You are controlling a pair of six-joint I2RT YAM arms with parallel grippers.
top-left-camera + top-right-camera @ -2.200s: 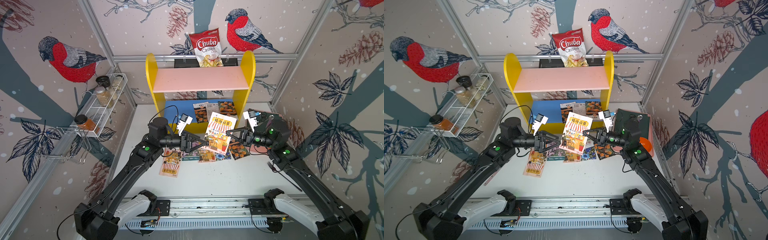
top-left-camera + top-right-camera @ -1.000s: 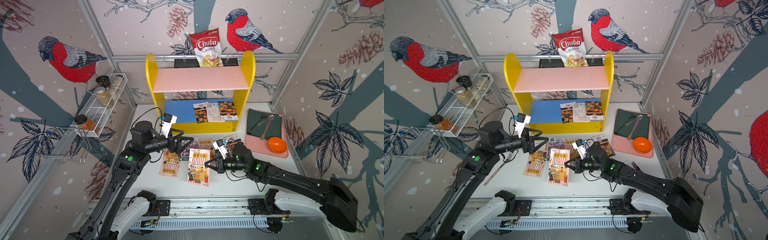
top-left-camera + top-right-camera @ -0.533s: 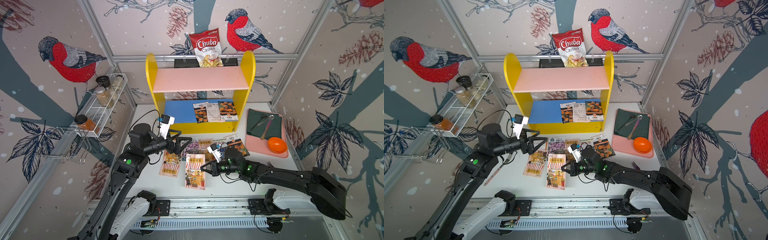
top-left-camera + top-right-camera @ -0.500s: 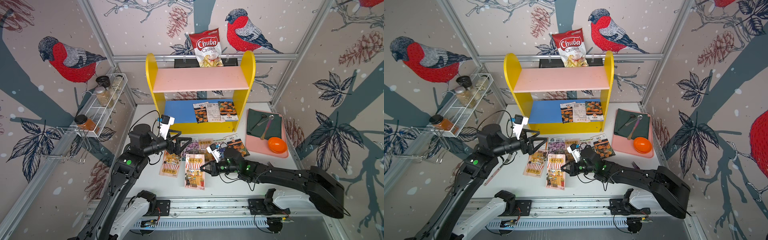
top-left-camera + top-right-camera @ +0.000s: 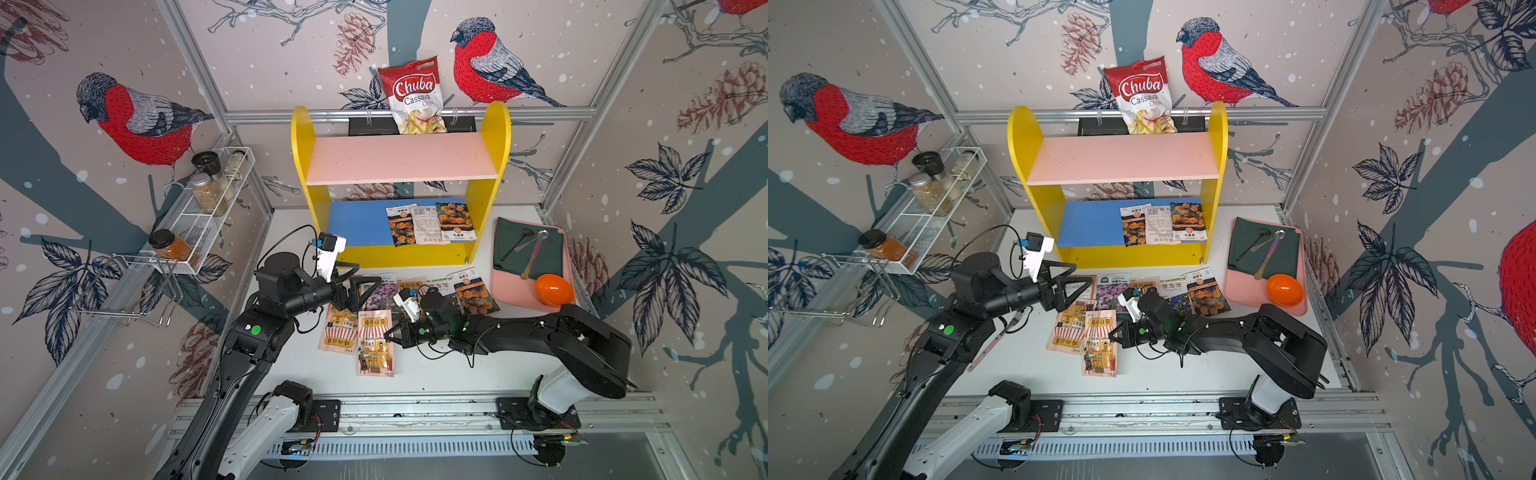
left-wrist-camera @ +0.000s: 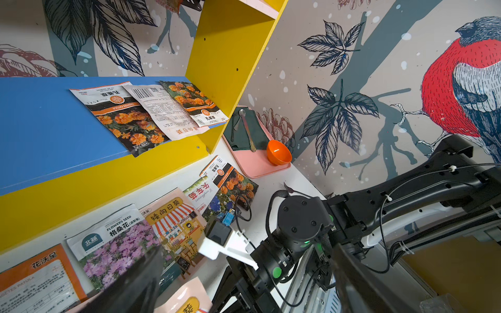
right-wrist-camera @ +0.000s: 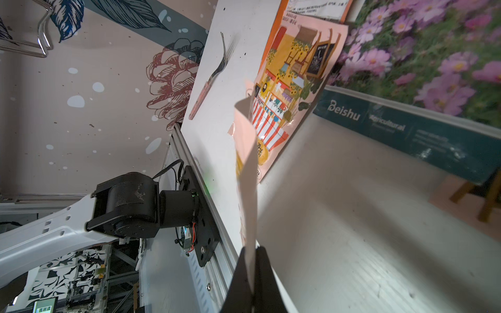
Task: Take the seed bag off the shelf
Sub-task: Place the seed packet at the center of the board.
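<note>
Bare tabletop (image 7: 284, 195) beside the other pink bag lies just below my right gripper, so I next need to lower it slightly and release the pink seed bag's edge.
The shelf (image 5: 401, 160) has yellow sides, a pink upper board and a blue lower board (image 6: 40, 122). Three seed bags (image 5: 430, 222) lie side by side on the blue board, and they show in the left wrist view too (image 6: 151, 113). My right gripper (image 5: 390, 334) is shut on the edge of a pink seed bag (image 5: 374, 343) with a striped shop picture, held low at the table's front (image 7: 246, 168). My left gripper (image 5: 361, 286) hangs open and empty in front of the shelf's left part.
Several more seed bags (image 5: 473, 291) lie on the table in front of the shelf. A pink tray (image 5: 511, 291) at the right holds a green cloth, spoons and an orange bowl (image 5: 555, 289). A wire rack with spice jars (image 5: 208, 195) hangs at the left. A fork (image 7: 214, 78) lies at the table's left.
My right gripper has carried the pink seed bag away from the shelf front, down and a little left, to the table's front. The left gripper drew back slightly and stayed open.
</note>
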